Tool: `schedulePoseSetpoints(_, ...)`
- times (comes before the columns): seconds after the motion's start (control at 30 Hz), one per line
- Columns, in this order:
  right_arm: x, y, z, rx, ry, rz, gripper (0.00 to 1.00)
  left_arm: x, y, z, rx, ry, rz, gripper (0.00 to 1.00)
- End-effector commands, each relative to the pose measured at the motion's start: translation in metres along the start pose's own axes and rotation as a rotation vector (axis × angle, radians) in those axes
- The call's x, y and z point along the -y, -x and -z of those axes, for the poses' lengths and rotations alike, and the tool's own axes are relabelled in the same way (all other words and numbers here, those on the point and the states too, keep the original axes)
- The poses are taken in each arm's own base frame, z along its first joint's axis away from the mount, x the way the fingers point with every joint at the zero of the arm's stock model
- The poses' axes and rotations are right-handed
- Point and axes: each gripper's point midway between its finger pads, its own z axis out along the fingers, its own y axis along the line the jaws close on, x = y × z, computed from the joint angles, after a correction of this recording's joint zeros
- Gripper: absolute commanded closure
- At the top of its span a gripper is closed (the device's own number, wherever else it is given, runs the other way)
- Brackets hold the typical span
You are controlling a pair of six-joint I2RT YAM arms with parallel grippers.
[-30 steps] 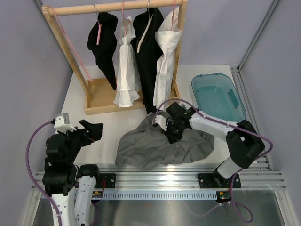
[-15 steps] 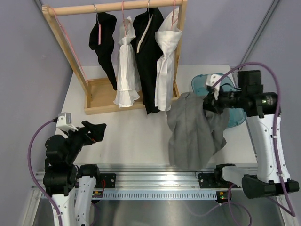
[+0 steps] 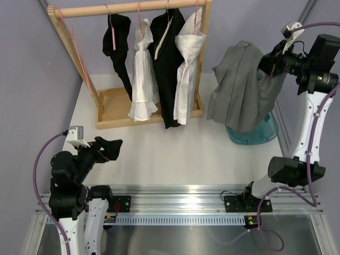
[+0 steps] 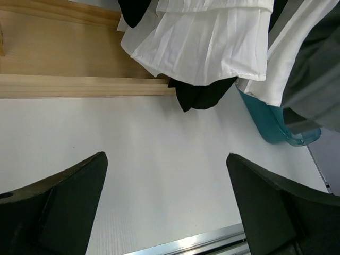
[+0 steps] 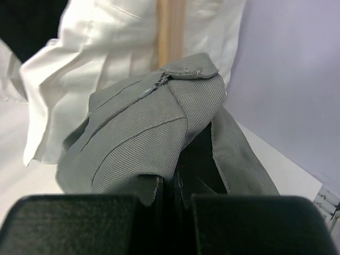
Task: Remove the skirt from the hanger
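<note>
The robot will tip its right gripper downward next and let the skirt fold down into the teal bin below it.
A grey skirt [image 3: 241, 87] hangs from my right gripper [image 3: 265, 62], high at the back right above a teal bin [image 3: 255, 135]. In the right wrist view the gripper [image 5: 172, 186] is shut on a fold of the grey skirt [image 5: 143, 133] near its waistband and zip. No hanger shows on the skirt. My left gripper [image 3: 109, 147] is open and empty, well above the white table at the front left. Its jaws stand wide apart in the left wrist view [image 4: 167, 175].
A wooden rack [image 3: 127, 8] at the back holds several garments on pink hangers: a black one [image 3: 119, 48], a white one [image 3: 143, 74], another black one [image 3: 167, 64] and another white one [image 3: 188, 64]. The rack's base [image 4: 64, 85] and the bin [image 4: 271, 125] show in the left wrist view.
My right arm has lifted the grey skirt off the table, up and to the right, to a place high over the bin. The left arm has hardly moved.
</note>
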Motion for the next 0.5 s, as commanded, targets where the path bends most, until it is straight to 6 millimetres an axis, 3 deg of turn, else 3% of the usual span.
schedulePoseSetpoints(0.0,0.041,0.030,-0.008,0.093,-0.076,0.007,1.00,0.011,0.010,0.003,0.034,-0.052,-0.045,0.01)
schedulePoseSetpoints(0.13,0.080,0.007,-0.009,0.074,-0.127,-0.077,1.00,0.011,0.007,0.009,0.030,-0.043,-0.060,0.01)
schedulePoseSetpoints(0.27,0.102,-0.036,-0.004,0.001,-0.159,-0.103,1.00,0.010,0.005,0.011,0.029,-0.037,-0.069,0.01)
schedulePoseSetpoints(0.37,0.108,-0.100,-0.005,-0.139,-0.180,-0.118,1.00,0.009,0.004,0.010,0.024,-0.040,-0.068,0.01)
schedulePoseSetpoints(0.47,0.117,-0.141,0.004,-0.248,-0.249,-0.087,1.00,0.010,0.004,0.008,0.019,-0.048,-0.070,0.01)
